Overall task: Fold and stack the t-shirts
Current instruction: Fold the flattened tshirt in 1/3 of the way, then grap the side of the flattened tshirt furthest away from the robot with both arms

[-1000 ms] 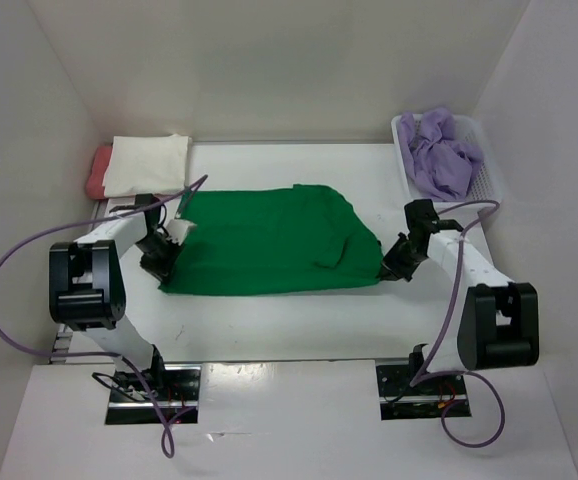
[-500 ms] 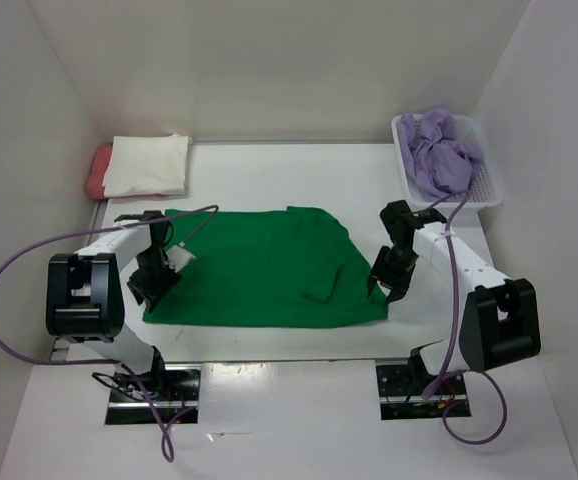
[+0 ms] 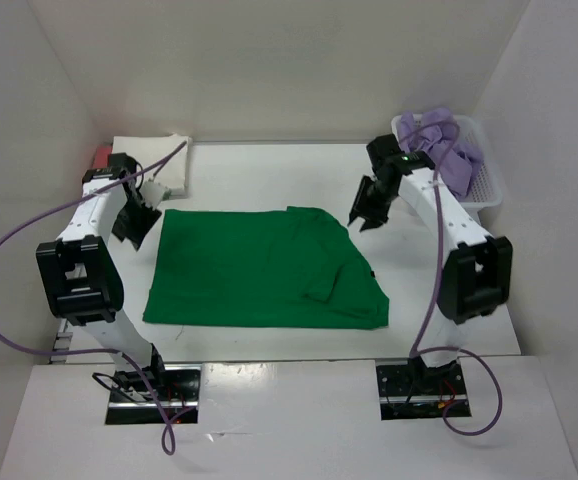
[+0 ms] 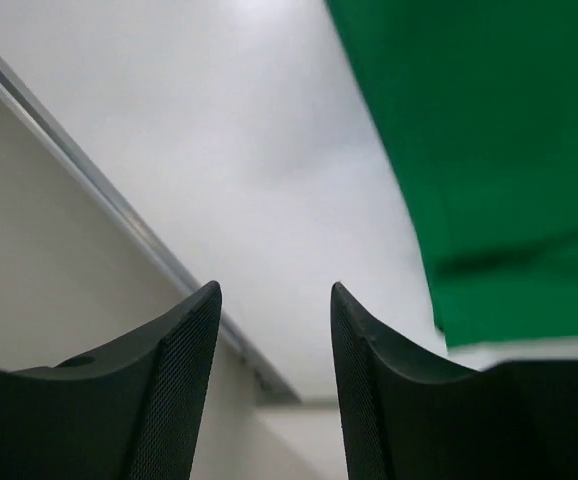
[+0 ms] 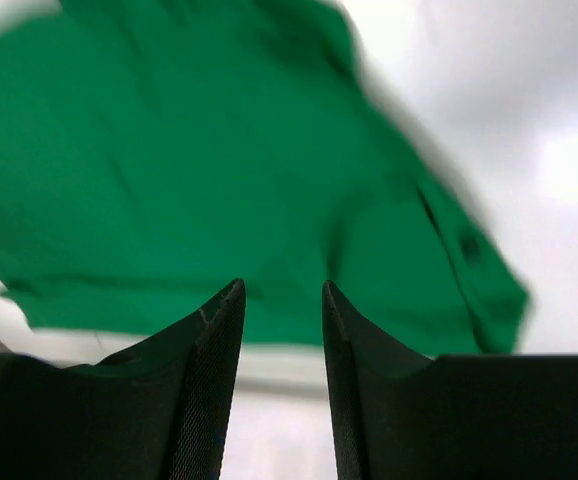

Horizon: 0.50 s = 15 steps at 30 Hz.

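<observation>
My left gripper will move down and outward next, onto the far corner of the green t-shirt near the cream-white t-shirt, because my fingers are above a spot short of that corner.
A bright green t-shirt lies flat in the middle of the table, folded once into a rough rectangle; it also fills the right wrist view and the upper right of the left wrist view. My left gripper hovers open off its far left corner, holding nothing. My right gripper hangs open above its far right corner, empty too. A cream-white t-shirt lies folded on a salmon-red one at the back left. The lavender-purple t-shirt is bunched in the basket.
The white mesh basket stands at the back right against the wall. White enclosure walls close the table on three sides. A metal rail runs along the table's left edge. Purple cables loop from both arms.
Both grippers let go of the green t-shirt's near corners and rose away to its far corners. The shirt now lies flat, drawn toward the near edge.
</observation>
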{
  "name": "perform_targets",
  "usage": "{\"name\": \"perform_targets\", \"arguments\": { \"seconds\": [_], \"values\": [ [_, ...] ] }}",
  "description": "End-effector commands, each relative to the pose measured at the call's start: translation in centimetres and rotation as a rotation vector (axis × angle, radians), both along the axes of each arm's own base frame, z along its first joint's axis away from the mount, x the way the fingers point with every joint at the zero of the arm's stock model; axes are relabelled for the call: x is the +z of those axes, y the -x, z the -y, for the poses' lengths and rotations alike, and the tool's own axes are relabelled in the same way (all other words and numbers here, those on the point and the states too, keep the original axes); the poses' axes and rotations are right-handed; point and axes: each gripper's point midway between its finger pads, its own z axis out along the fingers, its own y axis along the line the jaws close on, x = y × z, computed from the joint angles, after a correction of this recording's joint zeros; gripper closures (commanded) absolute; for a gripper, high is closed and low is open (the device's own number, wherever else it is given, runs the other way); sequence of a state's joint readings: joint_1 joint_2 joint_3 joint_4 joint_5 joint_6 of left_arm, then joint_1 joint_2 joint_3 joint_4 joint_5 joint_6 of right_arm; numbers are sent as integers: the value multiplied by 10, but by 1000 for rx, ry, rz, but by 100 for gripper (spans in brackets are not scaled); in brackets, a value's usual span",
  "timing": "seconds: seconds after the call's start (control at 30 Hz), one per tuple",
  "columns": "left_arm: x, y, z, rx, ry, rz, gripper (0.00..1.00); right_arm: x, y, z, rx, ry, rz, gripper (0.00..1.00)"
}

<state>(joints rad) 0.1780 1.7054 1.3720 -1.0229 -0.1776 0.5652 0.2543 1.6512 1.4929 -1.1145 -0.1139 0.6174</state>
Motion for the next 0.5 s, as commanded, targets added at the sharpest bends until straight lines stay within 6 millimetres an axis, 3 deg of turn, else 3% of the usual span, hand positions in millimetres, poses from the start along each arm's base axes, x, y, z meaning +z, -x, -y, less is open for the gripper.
{"name": "perform_targets", "arguments": {
  "seconds": [0.0,0.03,0.1,0.17,0.2,0.23,0.4,0.43,0.47],
  "values": [
    [-3,-71,26,56,182,196,45,-11,-94,-29,81,-33,197,58],
    [1,-87,29,92,206,247,43,-1,-115,-39,102,-42,257,57],
    [-4,-112,28,129,221,317,39,-19,-149,-48,123,-34,264,54],
    [-2,-134,25,144,222,380,39,-32,-169,-51,135,5,275,52],
    [-11,-138,25,157,226,375,39,-59,-177,-55,155,31,240,52],
    [-14,-143,25,168,230,388,39,-54,-188,-64,174,28,268,52],
    [-19,-171,25,223,283,471,34,-89,-214,-80,230,121,243,46],
    [-16,-178,28,221,306,500,34,-95,-208,-85,258,130,217,44],
    [-25,-180,27,237,328,489,34,-99,-209,-86,259,133,205,44]
  ]
}}
